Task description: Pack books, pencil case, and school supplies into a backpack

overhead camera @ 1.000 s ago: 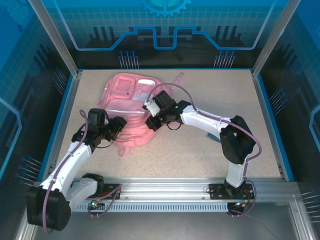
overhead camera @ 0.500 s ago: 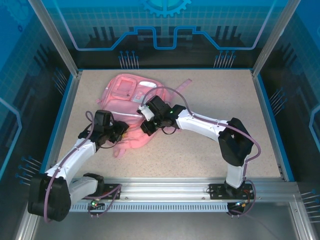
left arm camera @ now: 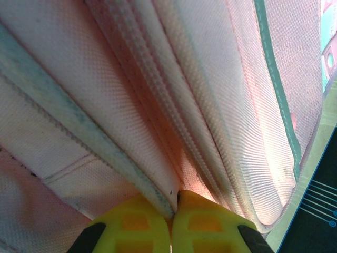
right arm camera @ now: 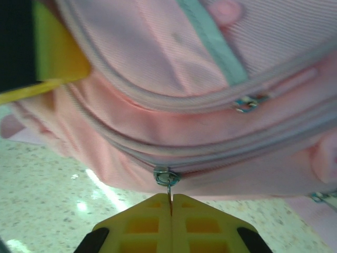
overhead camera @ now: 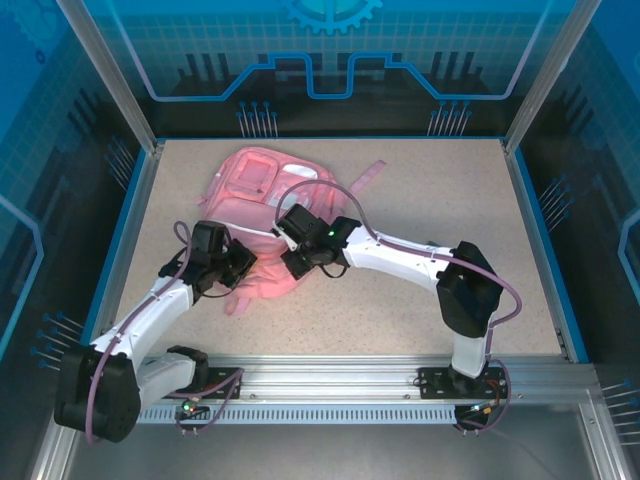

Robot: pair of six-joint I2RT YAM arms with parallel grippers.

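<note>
My right gripper draws the metal zipper pull outward, away from my left gripper, along the zipper's farther part next, then releases it, since the zipper's track continues outward.
The pink backpack lies on the table left of centre, its near end bunched between both arms. My left gripper is shut on a fold of the backpack's fabric beside a pale stripe. My right gripper is shut on the metal zipper pull of a closed zipper running across the backpack. The left gripper's yellow finger shows at the upper left of the right wrist view. No books are in view.
The speckled table is open to the right and behind the backpack. A pink strap trails off the bag's far right. Blue rails edge the table. A second zipper slider sits higher on the bag.
The right gripper has moved left and nearer along the backpack's near end with the zipper pull. The left gripper has shifted slightly, still holding the fabric; the bag's near end bunched up.
</note>
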